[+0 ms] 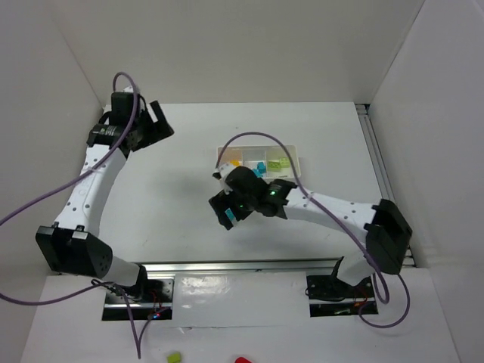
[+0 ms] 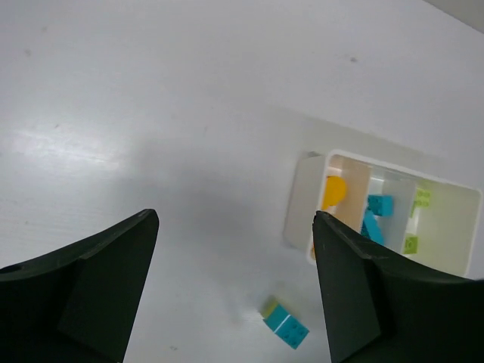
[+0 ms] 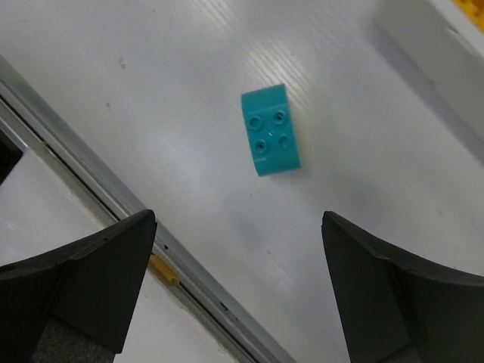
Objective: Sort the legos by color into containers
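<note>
The cyan-blue lego (image 1: 226, 219) is below the right gripper, just ahead of its open fingers, so next the right gripper should lower its fingers toward it, one on each of the lego's long sides.
A cyan-blue lego (image 3: 271, 140) sits on top of a yellow-green piece on the white table, studs up. My right gripper (image 3: 238, 234) hovers over it, open and empty, with the brick just ahead of the fingertips. From the top camera this lego (image 1: 226, 219) shows at the tip of the right gripper (image 1: 229, 209). The white three-compartment tray (image 1: 296, 160) holds orange-yellow pieces (image 1: 231, 161), cyan bricks (image 1: 258, 168) and lime green bricks (image 1: 280, 162) in separate compartments. My left gripper (image 1: 160, 125) is raised at the far left, open and empty. Its camera looks down on the tray (image 2: 302, 204) and the cyan lego (image 2: 286, 325).
A metal rail (image 1: 249, 266) runs along the table's near edge, close to the loose brick, with a small yellow bit (image 3: 163, 269) in its groove. White walls enclose the table on three sides. A green piece (image 1: 174, 357) and a red one (image 1: 242, 361) lie beyond the rail.
</note>
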Motion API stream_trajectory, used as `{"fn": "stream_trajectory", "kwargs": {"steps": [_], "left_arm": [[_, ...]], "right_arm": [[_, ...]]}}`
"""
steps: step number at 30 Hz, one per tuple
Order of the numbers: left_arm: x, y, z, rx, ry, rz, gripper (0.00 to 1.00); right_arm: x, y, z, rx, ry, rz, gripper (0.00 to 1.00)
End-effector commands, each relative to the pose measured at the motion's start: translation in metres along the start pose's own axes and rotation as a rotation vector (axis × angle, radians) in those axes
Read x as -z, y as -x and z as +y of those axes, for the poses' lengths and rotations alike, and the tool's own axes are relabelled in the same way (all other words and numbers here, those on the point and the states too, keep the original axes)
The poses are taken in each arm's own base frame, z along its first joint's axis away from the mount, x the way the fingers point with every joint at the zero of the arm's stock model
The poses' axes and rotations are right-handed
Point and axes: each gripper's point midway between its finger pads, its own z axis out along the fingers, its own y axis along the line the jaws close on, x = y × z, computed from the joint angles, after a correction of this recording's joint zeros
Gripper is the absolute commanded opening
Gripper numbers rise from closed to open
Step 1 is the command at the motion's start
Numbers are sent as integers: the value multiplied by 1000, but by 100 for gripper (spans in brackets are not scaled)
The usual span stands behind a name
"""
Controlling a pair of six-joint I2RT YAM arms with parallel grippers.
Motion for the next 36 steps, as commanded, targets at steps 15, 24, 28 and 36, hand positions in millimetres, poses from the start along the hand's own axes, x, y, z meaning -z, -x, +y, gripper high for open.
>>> {"fn": "stream_trajectory", "kwargs": {"steps": [15,24,28,36], "left_arm": [[-17,-30,46,70,1,114,88],[-20,-34,50,68,2,124,87],[-19,-36,46,59,-27,138,85],[8,-33,-20,-126,-476,168,92]], "right_arm": [[-84,15,-20,133,-64,28,84],[-103,4,-10,143,0,73,56],[-90,24,-9,133,-18,21,26],[25,122,-41,-55,92,-284,14]]}}
